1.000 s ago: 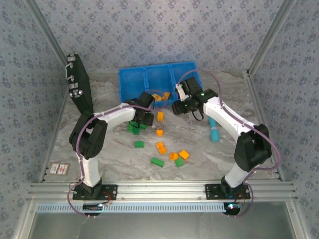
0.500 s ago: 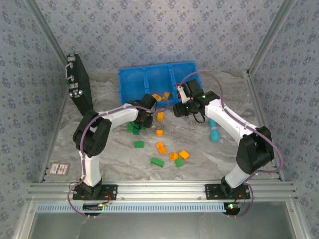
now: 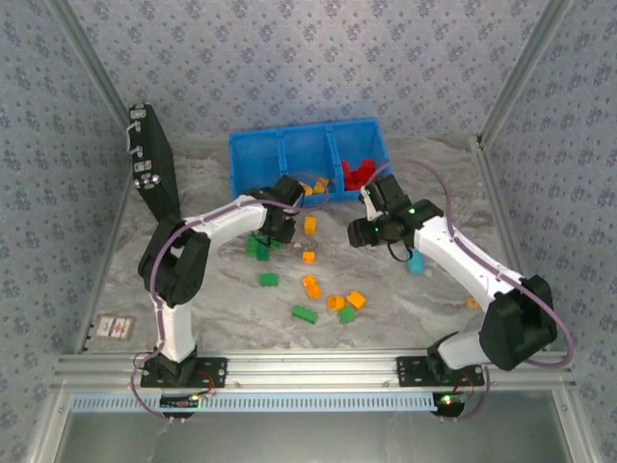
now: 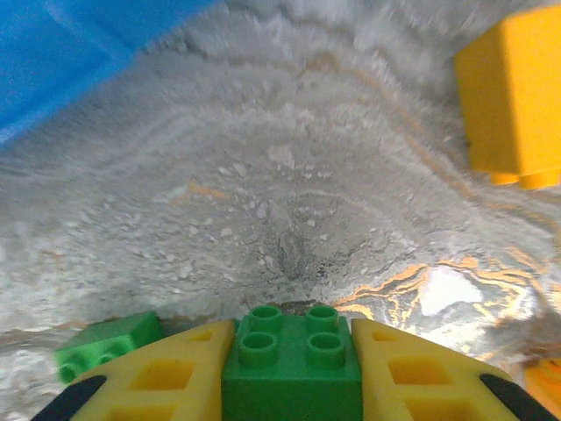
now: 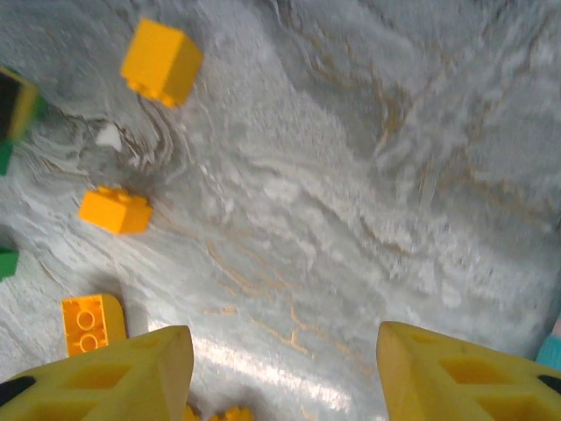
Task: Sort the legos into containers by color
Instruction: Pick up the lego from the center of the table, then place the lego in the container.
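Next, my left gripper lifts up and outward over the near side of the bin's empty section (image 3: 255, 158), which lies outward of it, and releases the green lego inside.
My left gripper (image 4: 292, 335) is shut on a green lego (image 4: 292, 364), held low over the marble table just in front of the blue bin (image 3: 253, 159). My right gripper (image 5: 282, 335) hangs open over bare table with nothing between its fingers, at mid-table (image 3: 360, 232) near the bin's right end. Red legos (image 3: 359, 174) lie in the right compartment and orange ones (image 3: 314, 186) in the middle one. Loose green legos (image 3: 269, 281) and orange-yellow legos (image 3: 311, 286) are scattered in front. In the right wrist view, yellow legos (image 5: 160, 61) lie to the left.
A black flat case (image 3: 154, 169) stands upright at the left wall. The teal stick (image 3: 416, 262) lies under the right forearm. A second green lego (image 4: 105, 346) and a yellow one (image 4: 508, 105) flank my left gripper. A card (image 3: 114, 328) lies near the left base.
The right arm has pulled back from the bin's right compartment toward mid-table, uncovering the red legos there. The left gripper has stayed low by the green bricks.
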